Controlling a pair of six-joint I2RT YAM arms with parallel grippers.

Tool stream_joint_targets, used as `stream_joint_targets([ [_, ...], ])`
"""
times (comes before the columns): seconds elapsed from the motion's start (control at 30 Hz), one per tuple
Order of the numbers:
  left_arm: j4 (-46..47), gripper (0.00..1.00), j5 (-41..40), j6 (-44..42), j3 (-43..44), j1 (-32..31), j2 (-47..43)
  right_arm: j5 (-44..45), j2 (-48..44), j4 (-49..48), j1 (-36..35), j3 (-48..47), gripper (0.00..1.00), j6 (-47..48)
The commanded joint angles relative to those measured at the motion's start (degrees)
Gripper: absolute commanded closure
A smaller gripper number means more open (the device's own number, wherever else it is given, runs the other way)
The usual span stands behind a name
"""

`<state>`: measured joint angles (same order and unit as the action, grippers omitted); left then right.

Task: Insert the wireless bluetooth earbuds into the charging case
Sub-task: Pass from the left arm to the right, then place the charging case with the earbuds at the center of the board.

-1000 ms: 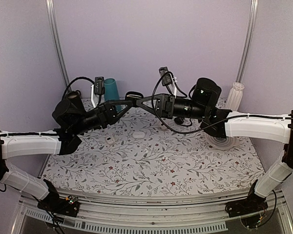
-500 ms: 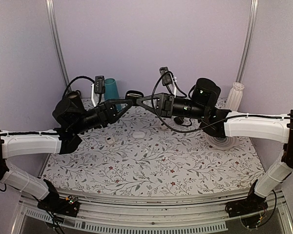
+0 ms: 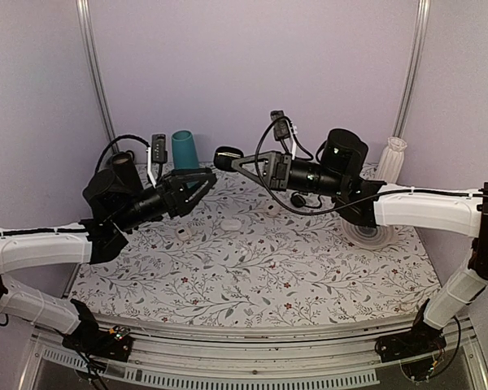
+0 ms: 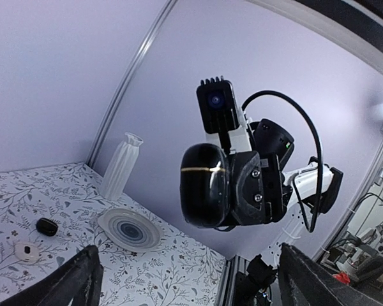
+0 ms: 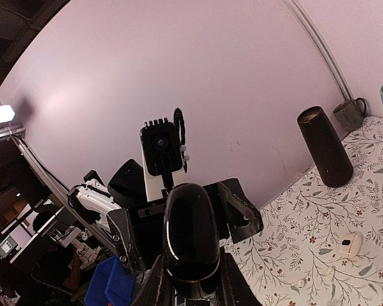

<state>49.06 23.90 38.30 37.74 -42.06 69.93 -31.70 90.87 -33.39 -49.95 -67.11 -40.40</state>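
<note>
My right gripper should next go down just beyond the middle white case and open, as the closed black charging case hangs above clear floral cloth.
The charging case (image 3: 226, 157) is a glossy black case with a thin gold seam, and its lid looks closed. It hangs in the air above the back of the table, with my right gripper (image 3: 234, 161) shut on it. The left wrist view shows the case (image 4: 207, 185) clamped in the right gripper's fingers. In the right wrist view the case (image 5: 191, 239) stands between my right gripper's (image 5: 193, 277) own fingers. My left gripper (image 3: 198, 182) is open and empty, a short way left of the case. Its fingers (image 4: 83, 277) frame the bottom of its view. The earbuds are out of view.
A teal cup (image 3: 185, 150) and a black tumbler (image 5: 325, 146) stand at the back left, with a grey mug (image 5: 350, 115) near them. A white vase (image 3: 391, 159) and a ringed plate (image 3: 368, 234) sit at the right. Two small white cases (image 3: 232, 223) (image 3: 181, 236) and a black oval lump (image 4: 46, 225) lie on the floral cloth.
My left gripper has opened, let go of the case and drawn back to the left. The right gripper has tightened on the case and keeps it aloft.
</note>
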Motion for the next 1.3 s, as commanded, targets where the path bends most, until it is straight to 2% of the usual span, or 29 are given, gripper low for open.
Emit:
stream_joint_targets([
  [0.0,-5.9,0.04,-8.1,-3.9,-3.0,0.7,-4.3,2.5,1.1,1.2,2.4,0.1,0.97,-1.2],
  [0.13,-10.5,0.04,-11.6,-6.2,-4.4,0.9,-8.0,2.6,4.3,2.8,4.6,-1.0,0.97,-1.5],
  [0.33,-16.9,0.04,-12.3,-9.9,-3.7,1.0,-11.6,2.0,12.0,5.7,7.4,-4.6,0.97,-1.6],
  [1.0,-20.9,0.04,-10.8,-10.5,-2.6,1.1,-13.3,2.3,46.6,15.2,12.4,-29.9,0.97,-1.7],
  [1.27,-24.4,0.04,-11.6,-11.6,-1.5,1.2,-14.8,2.5,56.4,20.6,13.0,-41.3,0.93,-1.1],
])
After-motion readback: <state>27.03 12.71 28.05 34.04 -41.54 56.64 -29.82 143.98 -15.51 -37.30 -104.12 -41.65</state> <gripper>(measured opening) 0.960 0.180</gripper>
